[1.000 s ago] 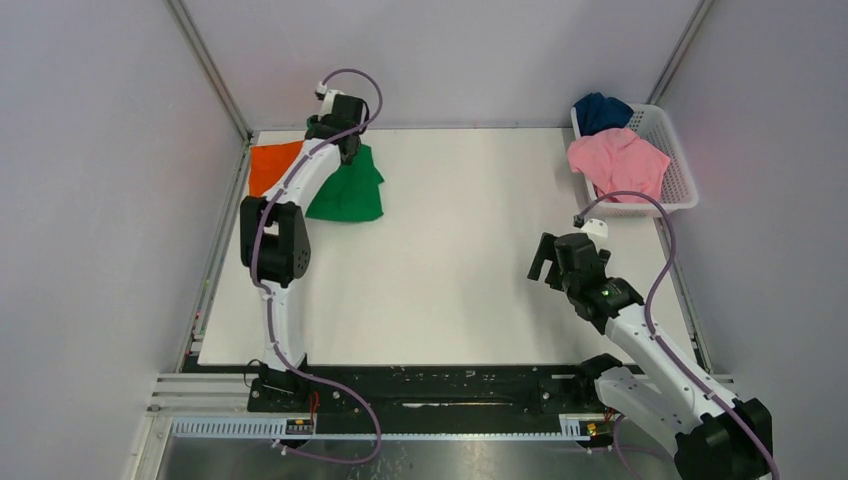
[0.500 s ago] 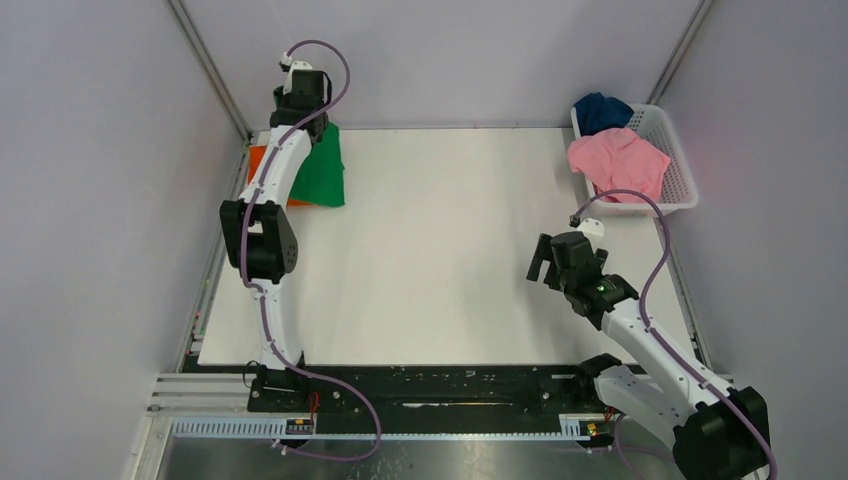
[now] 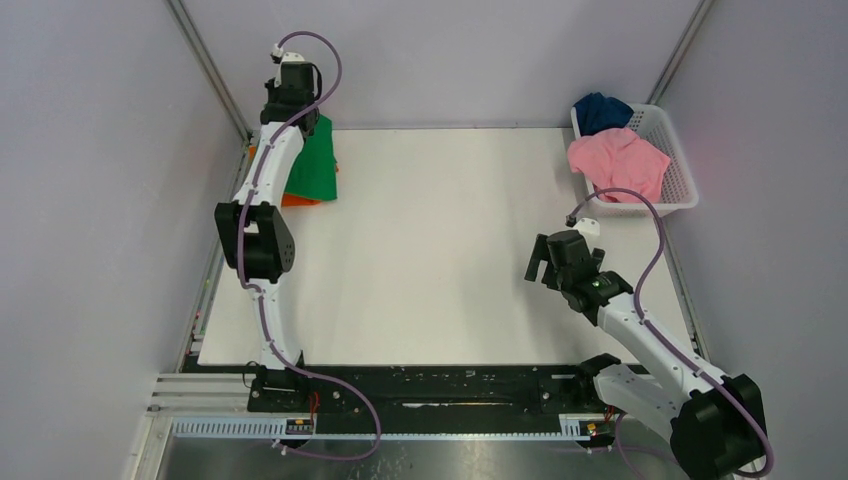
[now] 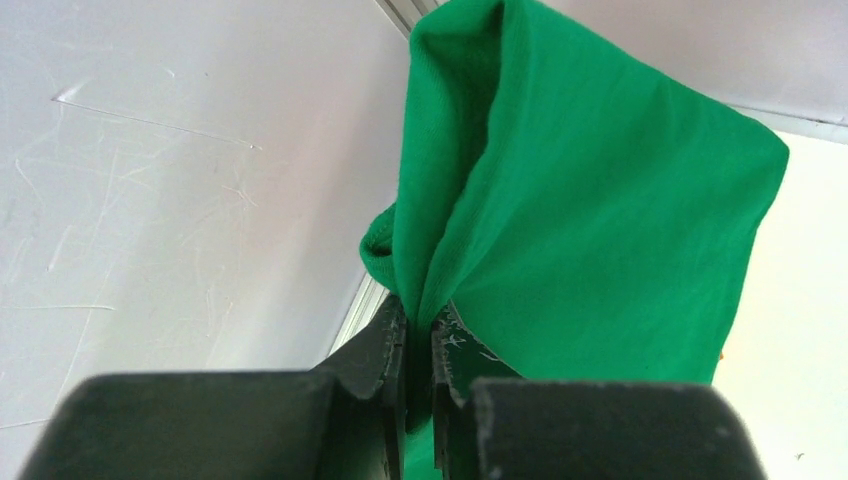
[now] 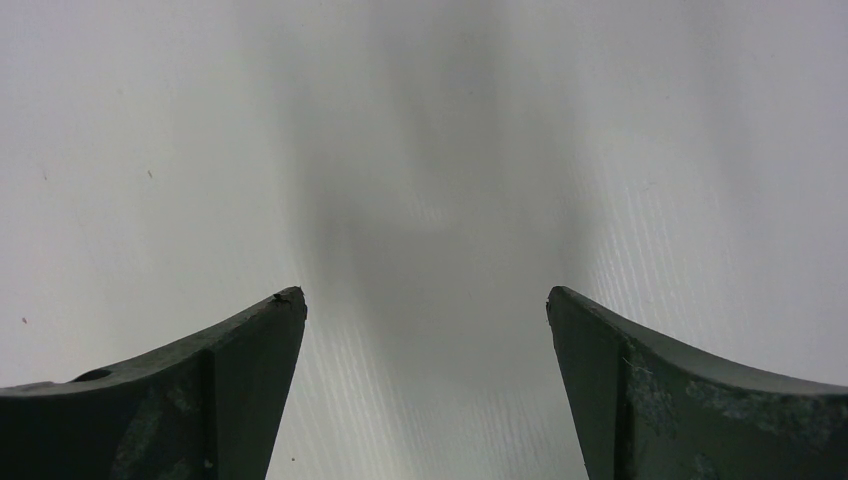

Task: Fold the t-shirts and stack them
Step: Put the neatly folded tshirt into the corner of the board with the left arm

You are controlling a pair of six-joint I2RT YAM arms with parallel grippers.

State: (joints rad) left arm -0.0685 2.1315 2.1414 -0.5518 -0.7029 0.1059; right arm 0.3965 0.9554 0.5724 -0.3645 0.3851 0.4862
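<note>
My left gripper moves the bright green t-shirt's end from above the orange t-shirt down toward the nearby grey side panel (image 4: 366,308) next, then releases it.
My left gripper (image 3: 297,108) is at the far left corner, shut on the bright green t-shirt (image 3: 315,165), which hangs from it and drapes over the orange t-shirt (image 3: 296,200); only an orange sliver shows. In the left wrist view the green t-shirt (image 4: 600,220) is pinched between my fingers at the gripper (image 4: 418,330). My right gripper (image 3: 540,262) is open and empty over the bare table; in the right wrist view the gripper (image 5: 425,300) is spread wide. The pink t-shirt (image 3: 617,162) and the navy t-shirt (image 3: 601,109) lie in the basket.
A white mesh basket (image 3: 683,170) stands at the far right corner. The white table (image 3: 450,250) is walled by grey panels on the left, back and right. A black rail runs along the near edge.
My left gripper has carried the green t-shirt left and back, from beside the orange one to over it, hiding most of the orange. My right arm has barely moved.
</note>
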